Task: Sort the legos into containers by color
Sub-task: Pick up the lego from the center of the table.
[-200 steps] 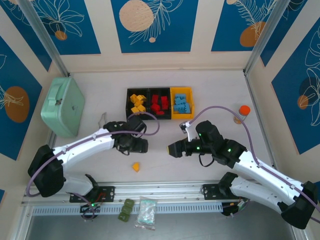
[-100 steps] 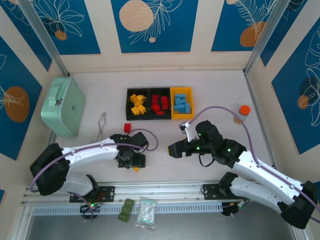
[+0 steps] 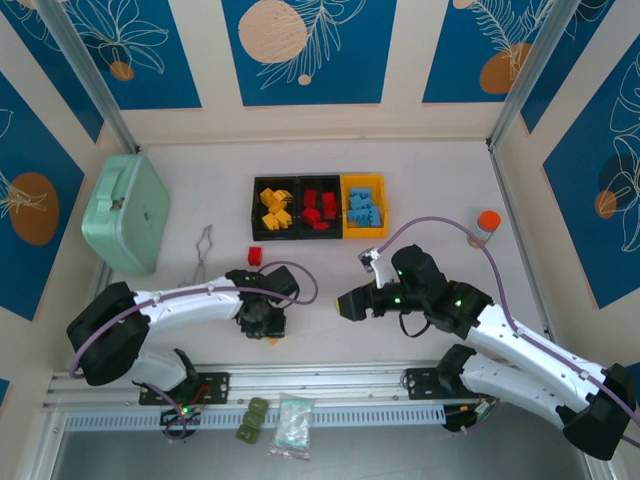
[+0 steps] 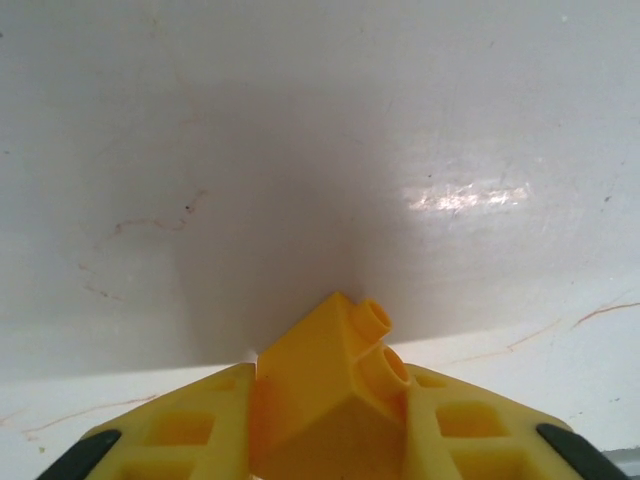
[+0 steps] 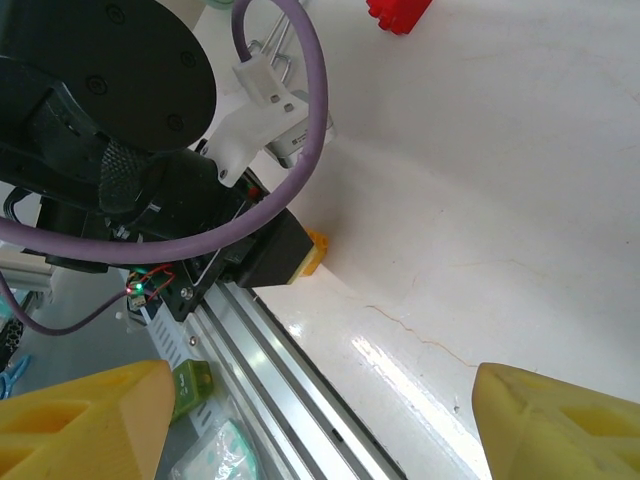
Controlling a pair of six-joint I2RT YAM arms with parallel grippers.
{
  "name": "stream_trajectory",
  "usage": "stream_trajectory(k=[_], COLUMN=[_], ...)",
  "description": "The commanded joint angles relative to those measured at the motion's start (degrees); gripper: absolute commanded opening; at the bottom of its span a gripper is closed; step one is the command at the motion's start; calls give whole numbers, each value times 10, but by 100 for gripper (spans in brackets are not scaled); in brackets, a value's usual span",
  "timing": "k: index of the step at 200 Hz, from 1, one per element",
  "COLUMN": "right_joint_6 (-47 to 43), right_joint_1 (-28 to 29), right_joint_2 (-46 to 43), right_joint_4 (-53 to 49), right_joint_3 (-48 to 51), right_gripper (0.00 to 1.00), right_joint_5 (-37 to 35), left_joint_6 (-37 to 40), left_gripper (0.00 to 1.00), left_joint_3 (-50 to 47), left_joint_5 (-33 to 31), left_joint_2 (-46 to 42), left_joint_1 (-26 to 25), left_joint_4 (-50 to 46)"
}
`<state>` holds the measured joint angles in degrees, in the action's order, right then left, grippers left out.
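Note:
My left gripper lifts the yellow lego next and carries it outward over the black container that already holds yellow legos, to release it.
My left gripper (image 3: 263, 326) is low on the table near the front edge, shut on a yellow lego (image 4: 330, 385). The brick sits tilted between the yellow fingers (image 4: 190, 440), studs to the right. From the right wrist view a corner of that yellow lego (image 5: 313, 250) peeks out under the left gripper. A red lego (image 3: 255, 256) lies loose behind the left arm. The containers stand in a row at the back: a black one (image 3: 255, 208) with yellow legos, a black one (image 3: 320, 234) with red, a yellow-orange one (image 3: 362, 180) with blue. My right gripper (image 3: 346, 302) hovers open mid-table with nothing in it.
A mint green case (image 3: 125, 212) stands at the left and an orange-capped bottle (image 3: 488, 224) at the right. A thin metal clip (image 3: 204, 250) lies by the left arm. Olive green blocks (image 3: 252, 420) and a clear bag (image 3: 292, 428) lie beyond the front rail (image 3: 320, 378).
My left gripper came down toward the front edge onto the yellow lego and shut on it. The right arm has barely shifted.

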<state>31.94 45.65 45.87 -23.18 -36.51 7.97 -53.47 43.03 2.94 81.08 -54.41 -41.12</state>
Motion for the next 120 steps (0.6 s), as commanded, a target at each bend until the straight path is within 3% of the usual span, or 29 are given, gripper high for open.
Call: stream_trajectory(k=[1, 45, 120], right_joint_6=[4, 4, 16], right_joint_1=[-3, -12, -15], right_joint_2=[-6, 3, 31], right_joint_4=[-2, 0, 25], right_joint_3=[7, 7, 7], right_gripper=[78, 79, 78], right_joint_5=[8, 13, 8], left_joint_6=[5, 42, 149], left_gripper=[24, 21, 21], left_joint_3=[3, 34, 161], left_joint_5=[-12, -44, -68], left_joint_2=[-2, -34, -33], left_joint_1=[-3, 30, 158], left_joint_4=[-13, -51, -73])
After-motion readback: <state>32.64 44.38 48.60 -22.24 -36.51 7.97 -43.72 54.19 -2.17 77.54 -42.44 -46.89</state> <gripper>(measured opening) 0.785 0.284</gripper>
